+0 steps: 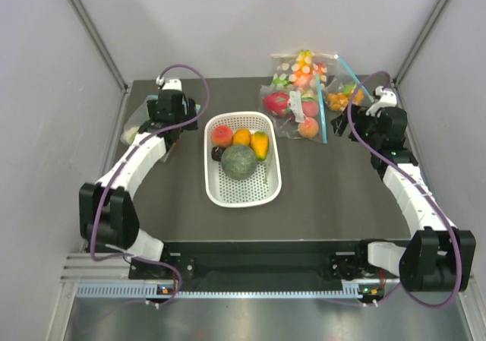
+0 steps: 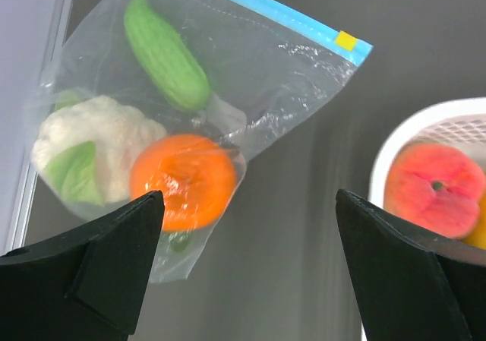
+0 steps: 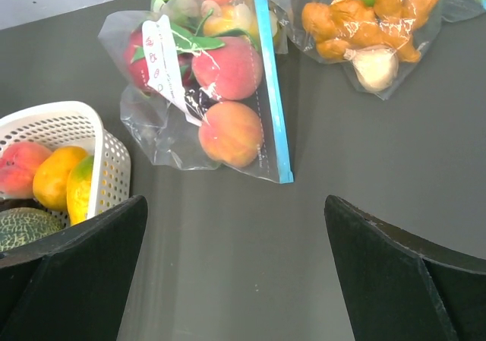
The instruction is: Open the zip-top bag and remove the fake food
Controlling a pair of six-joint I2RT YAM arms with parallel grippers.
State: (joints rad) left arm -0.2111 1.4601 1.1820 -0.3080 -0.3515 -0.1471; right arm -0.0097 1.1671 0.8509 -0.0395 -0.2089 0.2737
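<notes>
The left gripper moves down and outward next onto the bag's corner by the yellow slider (image 1: 197, 108) (image 2: 345, 51), which is free of the food inside.
The zip-top bag (image 2: 258, 83) lies flat on the dark table at the far left, its light-blue zip strip (image 2: 281, 13) shut along the top. Inside it are a long green vegetable (image 2: 165, 52), a white cauliflower piece (image 2: 99, 140) and a round orange fruit (image 2: 182, 180). In the top view the bag (image 1: 134, 128) shows only partly beside my left arm. My left gripper (image 2: 250, 265) is open and empty, just right of the bag and above the table. My right gripper (image 3: 235, 273) is open and empty at the far right, over bare table.
A white perforated basket (image 1: 243, 195) in the middle holds a grey-green melon (image 1: 240, 161), a peach (image 2: 433, 189) and orange and yellow fruit. A bag with a dragon fruit and peaches (image 3: 220, 90) and a bag of orange pieces (image 3: 372, 29) lie at the back right. Walls enclose the table.
</notes>
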